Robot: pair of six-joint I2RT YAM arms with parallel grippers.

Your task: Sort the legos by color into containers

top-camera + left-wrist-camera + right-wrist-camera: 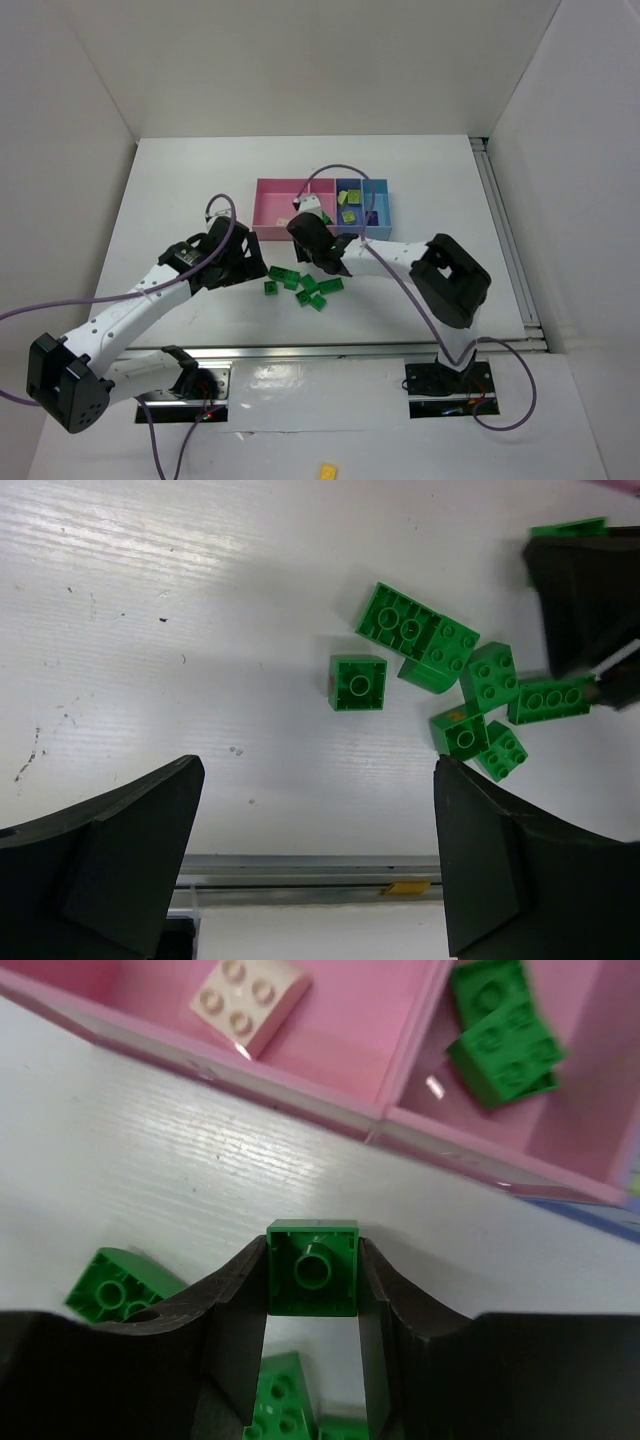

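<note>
The pink tray with green legos is outward of the robot's right gripper, so next the right gripper should lift the matching lego outward over the tray's front side and let go of it inside the tray.
My right gripper [312, 1290] is shut on a bright green lego [312, 1268] and holds it over the table just short of the pink trays' front wall [300, 1110]. One pink tray holds a pale brick [250, 995]; the pink tray next to it holds green legos [500, 1030]. In the top view the right gripper [322, 258] is in front of the row of trays [272, 205]. Several green legos [430, 655] lie in a cluster on the table, one [358, 683] a little apart. My left gripper [318, 860] is open and empty, left of the cluster [305, 287].
The blue trays [377, 225] at the right end hold yellow-green bricks [350, 200]. A metal rail [330, 350] runs along the table's near edge. A lone yellow brick [328, 468] lies in front of the rail. White walls enclose the table.
</note>
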